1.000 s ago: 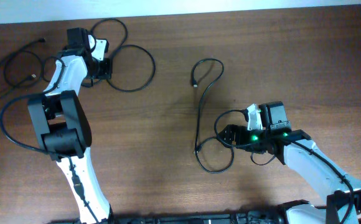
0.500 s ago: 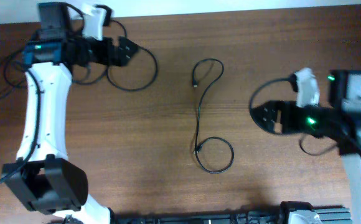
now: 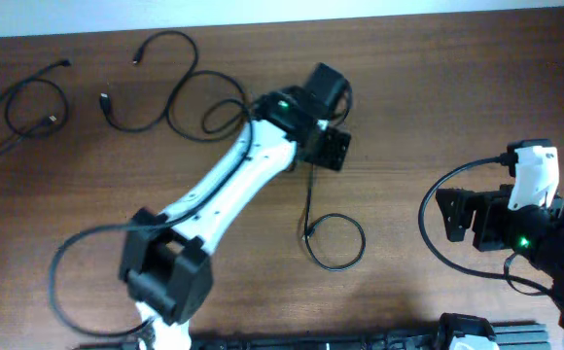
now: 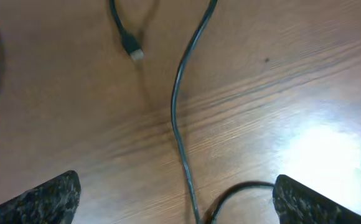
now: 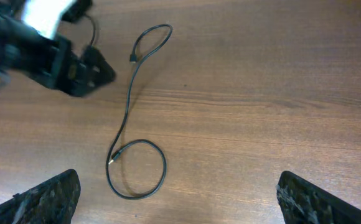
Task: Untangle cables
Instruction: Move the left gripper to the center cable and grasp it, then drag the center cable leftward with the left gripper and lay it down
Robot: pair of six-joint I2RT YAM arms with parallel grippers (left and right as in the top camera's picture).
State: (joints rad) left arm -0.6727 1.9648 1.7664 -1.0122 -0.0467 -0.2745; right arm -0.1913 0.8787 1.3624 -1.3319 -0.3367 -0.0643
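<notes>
Next, the left gripper moves down onto the cable's straight part [image 3: 311, 183] [image 4: 179, 143] and closes on it, because that part runs between the open fingers, clear of the cable's loop.
A black cable [image 3: 308, 206] lies in the middle of the table and ends in a loop [image 3: 336, 243] near the front. My left gripper [image 3: 327, 149] hovers over its upper part, open. In the left wrist view the cable [image 4: 178, 134] runs between the fingertips [image 4: 51, 199] with its plug [image 4: 132, 52] ahead, and nothing is gripped. My right gripper [image 3: 467, 221] is open at the right, apart from the loop [image 5: 137, 169]. More cables [image 3: 170, 89] lie in loose loops at the back left, one [image 3: 17, 105] further left.
The left arm [image 3: 214, 199] crosses the table diagonally from its base [image 3: 163, 277] at the front left. A thicker black wire [image 3: 68, 282] of the arm loops beside that base. The table's far edge [image 3: 408, 12] runs along the top.
The left arm has swung from the back-left cables to the middle cable, its jaws now open. The right gripper has pulled back to the right, away from the loop.
</notes>
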